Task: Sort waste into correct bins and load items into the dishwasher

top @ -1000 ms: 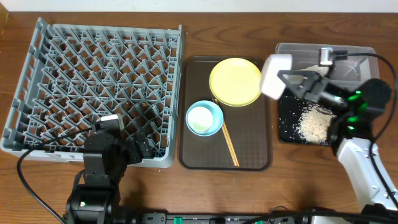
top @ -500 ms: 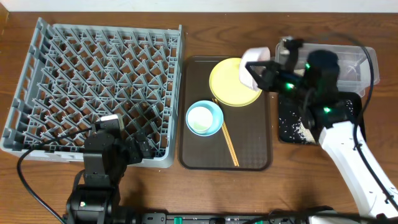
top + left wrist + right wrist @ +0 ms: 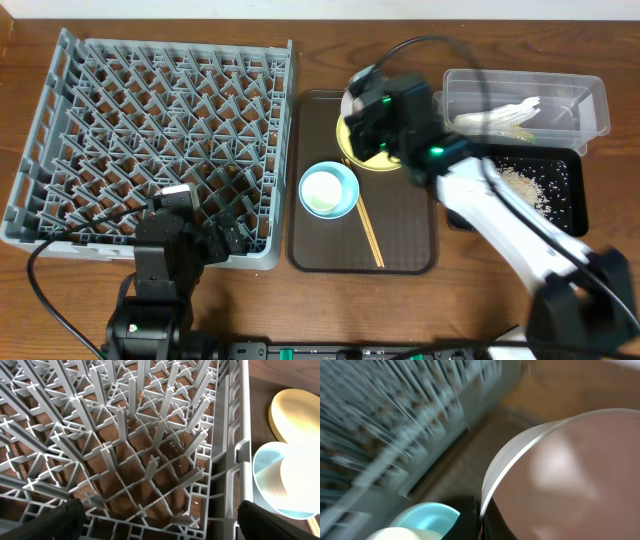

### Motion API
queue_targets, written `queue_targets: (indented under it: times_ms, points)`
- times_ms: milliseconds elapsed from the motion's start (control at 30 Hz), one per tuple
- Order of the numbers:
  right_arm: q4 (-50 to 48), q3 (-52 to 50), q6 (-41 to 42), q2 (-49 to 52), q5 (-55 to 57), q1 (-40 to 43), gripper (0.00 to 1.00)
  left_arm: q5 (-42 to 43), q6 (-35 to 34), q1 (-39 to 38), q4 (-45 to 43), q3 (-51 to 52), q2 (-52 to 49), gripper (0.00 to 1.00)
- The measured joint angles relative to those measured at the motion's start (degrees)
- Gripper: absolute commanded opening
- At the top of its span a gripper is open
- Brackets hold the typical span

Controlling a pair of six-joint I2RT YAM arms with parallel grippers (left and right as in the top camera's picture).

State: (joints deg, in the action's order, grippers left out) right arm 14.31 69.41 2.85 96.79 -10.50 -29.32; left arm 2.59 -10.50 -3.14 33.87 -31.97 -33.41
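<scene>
The pink bowl still hangs tilted, so the robot's right gripper next needs to come down toward the yellow plate beneath it and release the pink bowl's rim there.
My right gripper (image 3: 364,98) hangs over the far end of the yellow plate (image 3: 368,152), shut on the rim of the pink bowl (image 3: 520,445). In the right wrist view the bowl is tilted and fills the right half. From overhead the arm hides most of it. A light-blue bowl (image 3: 329,190) holding a cream cup (image 3: 299,476) sits on the brown tray beside the chopsticks (image 3: 370,232). My left gripper (image 3: 160,522) stands open over the near right corner of the grey dish rack (image 3: 150,130), empty.
The brown serving tray (image 3: 310,250) lies between the rack and the bins. A clear tub (image 3: 560,85) with crumpled white waste stands at the far right. In front of it, a black tray (image 3: 565,205) holds rice scraps (image 3: 525,183).
My right arm has swung left from above the black tray to over the yellow plate, carrying the pink bowl. The left arm has not moved.
</scene>
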Motion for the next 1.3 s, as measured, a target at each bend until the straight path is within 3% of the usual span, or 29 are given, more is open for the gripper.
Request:
queue_targets:
  times_ms: [300, 400, 533, 667, 800, 967, 1167, 1300]
  points:
    - [0.04, -0.04, -2.21, 11.50, 8.48, -1.68, 0.01, 0.00, 0.02, 0.00, 0.02, 0.00, 0.02, 1.00]
    - [0.07, -0.04, -1.90, 12.09, 9.16, -1.68, 0.06, 0.00, 0.00, 0.00, 0.00, 0.00, 0.02, 1.00]
    - [0.57, -0.04, -1.70, 11.78, 8.96, -1.68, 0.31, 0.00, 0.00, 0.00, 0.00, 0.00, 0.02, 1.00]
    - [2.43, -0.04, -1.53, 8.61, 7.26, -1.68, 0.38, 0.00, 0.00, 0.00, 0.00, 0.00, 0.02, 1.00]
    - [3.85, -0.04, -1.20, 1.77, 4.11, -1.68, 0.52, 0.00, 0.00, 0.00, 0.00, 0.00, 0.00, 1.00]
    - [9.44, 0.76, 0.04, -4.42, -0.39, -2.47, 0.50, 0.00, 0.02, 0.00, 0.02, 0.00, 0.00, 1.00]
    - [16.79, 0.85, 2.75, -0.72, -2.43, -4.66, 0.46, 0.00, 0.00, 0.00, 0.02, 0.00, 0.02, 1.00]
    - [17.44, 0.83, 4.48, 4.00, -2.84, -5.99, 0.33, 0.00, 0.00, 0.00, 0.02, 0.00, 0.02, 1.00]
